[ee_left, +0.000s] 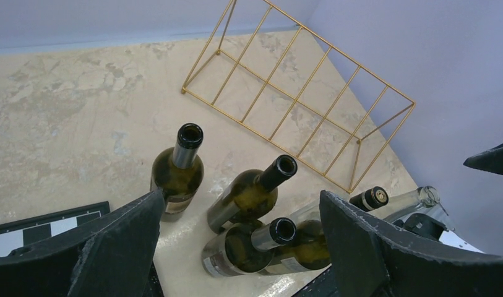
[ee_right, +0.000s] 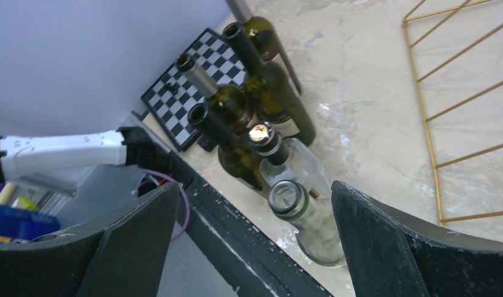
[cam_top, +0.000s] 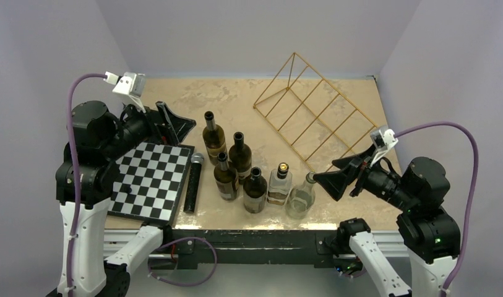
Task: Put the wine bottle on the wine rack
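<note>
The open clear bottle's neck (cam_top: 310, 179) (ee_right: 292, 201) is to the left of my right gripper in the top view. My right gripper will move left and down to close around it.
The gold wire wine rack (cam_top: 313, 105) lies empty at the back right of the table; it also shows in the left wrist view (ee_left: 298, 99) and the right wrist view (ee_right: 459, 93). Several wine bottles stand upright near the front centre. They include dark green bottles (cam_top: 239, 156), a clear bottle with a gold cap (cam_top: 279, 184) and an open clear bottle (cam_top: 300, 197). My right gripper (cam_top: 326, 173) is open and empty, just right of the clear bottle's neck (ee_right: 292, 201), not touching it. My left gripper (cam_top: 174, 117) is open and empty, left of the bottles (ee_left: 249, 198).
A black-and-white chessboard (cam_top: 151, 179) lies at the front left under my left arm. A black cylinder with a silver top (cam_top: 193, 182) lies beside it. The table's black front rail (cam_top: 255, 238) runs just in front of the bottles. Grey walls close the sides.
</note>
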`<state>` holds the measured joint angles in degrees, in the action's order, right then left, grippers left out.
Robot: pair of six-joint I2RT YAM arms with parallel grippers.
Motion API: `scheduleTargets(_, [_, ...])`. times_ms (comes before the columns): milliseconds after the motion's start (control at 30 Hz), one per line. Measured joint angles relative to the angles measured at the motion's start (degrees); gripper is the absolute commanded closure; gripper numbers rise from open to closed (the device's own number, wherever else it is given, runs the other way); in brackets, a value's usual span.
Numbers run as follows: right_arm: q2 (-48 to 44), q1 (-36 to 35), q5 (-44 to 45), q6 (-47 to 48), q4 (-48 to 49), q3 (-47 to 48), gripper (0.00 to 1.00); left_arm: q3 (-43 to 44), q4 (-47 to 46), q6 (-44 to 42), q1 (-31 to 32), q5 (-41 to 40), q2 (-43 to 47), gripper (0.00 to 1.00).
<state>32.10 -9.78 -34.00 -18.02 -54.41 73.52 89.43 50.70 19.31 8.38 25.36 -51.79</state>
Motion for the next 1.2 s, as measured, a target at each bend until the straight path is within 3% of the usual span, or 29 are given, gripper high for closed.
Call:
scheduleTargets(167, [-2.5, -1.1, -4.4, 2.4, 0.3, -3.7, 0.09, -1.3, -0.3, -0.4, 0.0, 0.0, 0.7, 0.01])
scheduleTargets(333, [-8.4, -4.2, -0.2, 3.5, 3.9, -10.8, 0.26, -2.6, -0.5, -0.3, 0.0, 0.2, 2.1, 0.01])
scheduleTargets(667, [-6.1, -6.2, 4.6, 6.3, 5.9, -11.9, 0.16, -4.6, -3.8, 0.2, 0.0, 0.6, 2.0, 0.01])
scheduleTargets(1000, [-1.1, -18.4, 13.8, 8.8, 7.7, -18.1, 0.33, -6.4, -6.5, 1.4, 0.0, 0.9, -0.1, 0.01])
scheduleTargets(1200, [-0.7, -22.2, 17.9, 9.0, 11.1, -20.6, 0.40, -6.8, -6.6, 1.4, 0.0, 0.9, -1.4, 0.01])
